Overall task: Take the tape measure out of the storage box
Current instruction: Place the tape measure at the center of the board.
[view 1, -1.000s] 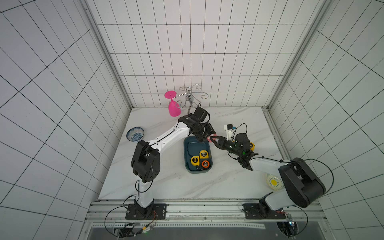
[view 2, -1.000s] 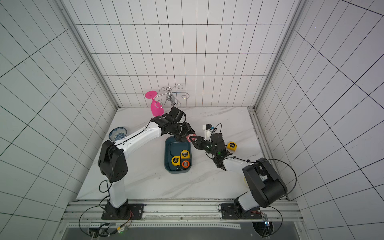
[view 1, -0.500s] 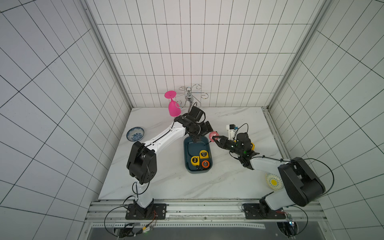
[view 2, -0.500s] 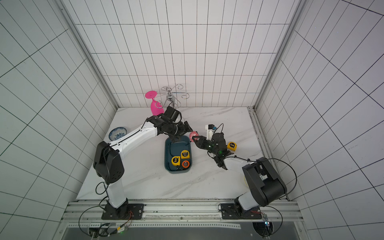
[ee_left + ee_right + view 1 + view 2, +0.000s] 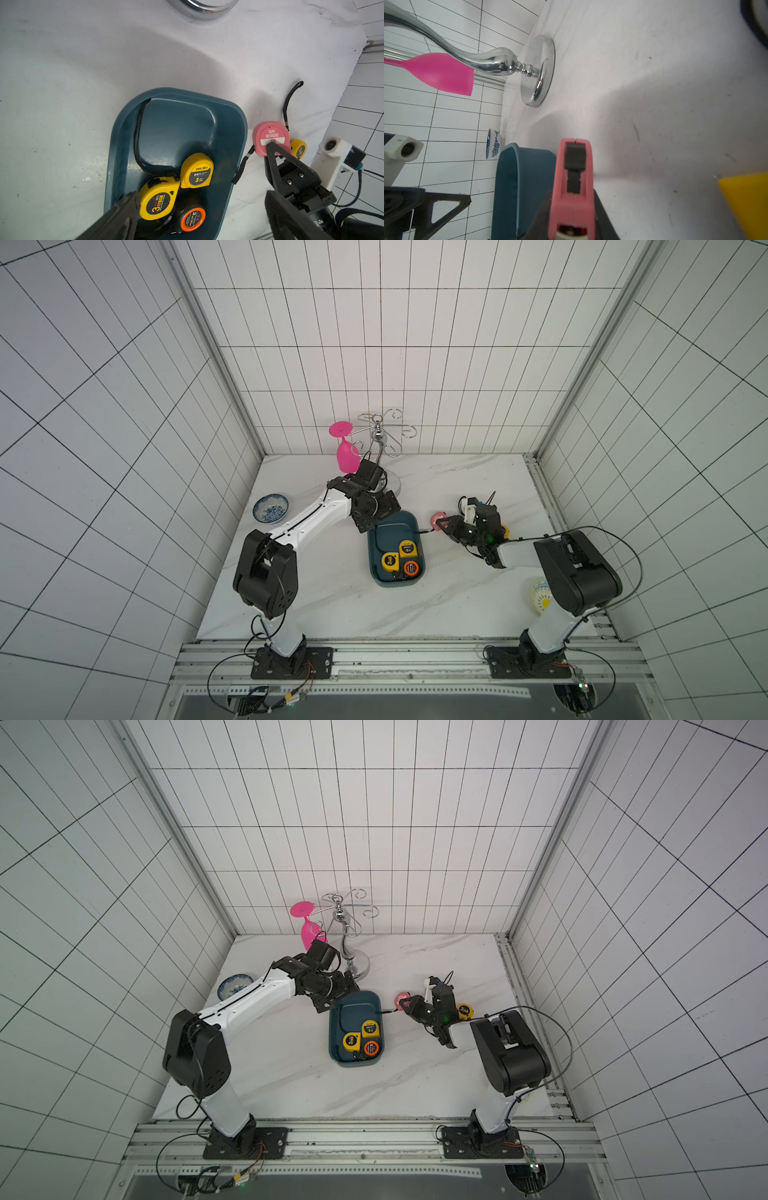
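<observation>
The pink tape measure already hangs outside the box's rim. My right gripper will next lower it onto the bare tabletop beside the box and release it.
The teal storage box lies mid-table. At its near end sit two yellow tape measures and an orange-and-black one. My right gripper is shut on a pink tape measure just outside the box's right rim; its black strap reaches the rim. My left gripper stands open and holds nothing, over the box's far left corner.
Another yellow tape measure lies on the table behind the right gripper. A chrome cup rack with a hanging pink goblet stands at the back. A blue-patterned bowl is at left, a yellow one near the right arm.
My left gripper has opened off the pink tape measure and drawn back to the left. The right gripper has kept hold of it and carried it slightly to the right.
</observation>
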